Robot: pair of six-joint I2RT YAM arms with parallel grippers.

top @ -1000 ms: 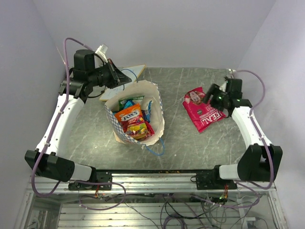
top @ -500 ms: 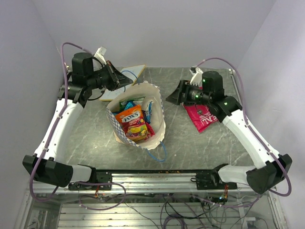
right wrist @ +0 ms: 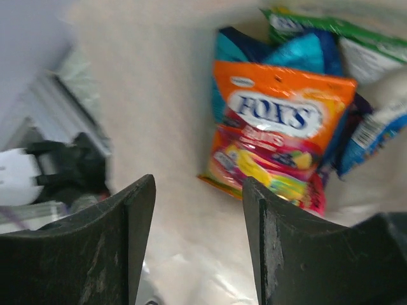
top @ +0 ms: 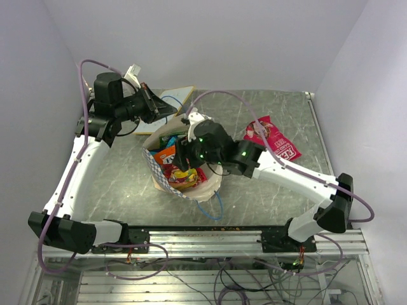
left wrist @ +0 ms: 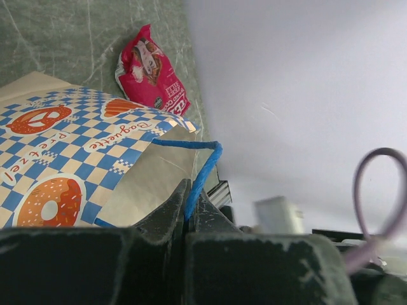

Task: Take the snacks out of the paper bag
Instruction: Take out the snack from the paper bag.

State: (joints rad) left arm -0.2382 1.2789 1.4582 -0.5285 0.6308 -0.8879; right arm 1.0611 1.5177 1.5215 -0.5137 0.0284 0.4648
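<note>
The orange packet's top corner (right wrist: 345,93) is over the blue packet, so next my right gripper should lower into the bag, to the right in the wrist view, onto it.
The paper bag (top: 205,166) lies mouth-up at the table's middle; its checkered band shows in the left wrist view (left wrist: 63,146). My left gripper (top: 162,109) is shut on the bag's blue string handle (left wrist: 202,166), holding the far rim up. My right gripper (top: 182,157) is open and empty, reaching into the bag's mouth. Its fingers (right wrist: 137,216) stand just short of an orange FOX'S packet (right wrist: 280,133), with blue (right wrist: 299,51) and green (right wrist: 318,25) packets behind it. The big red "REAL" bag (top: 275,141) lies on the table to the right, also in the left wrist view (left wrist: 152,73).
A flat white board with a wooden edge (top: 173,96) lies behind the bag under my left gripper. The bag's second blue handle (top: 215,206) trails toward the near edge. The right arm (top: 286,175) stretches across the table's middle. Walls close the left, back and right.
My right arm has swung left from the red bag, left lying on the table, to the paper bag's mouth. My left gripper has kept its hold on the handle.
</note>
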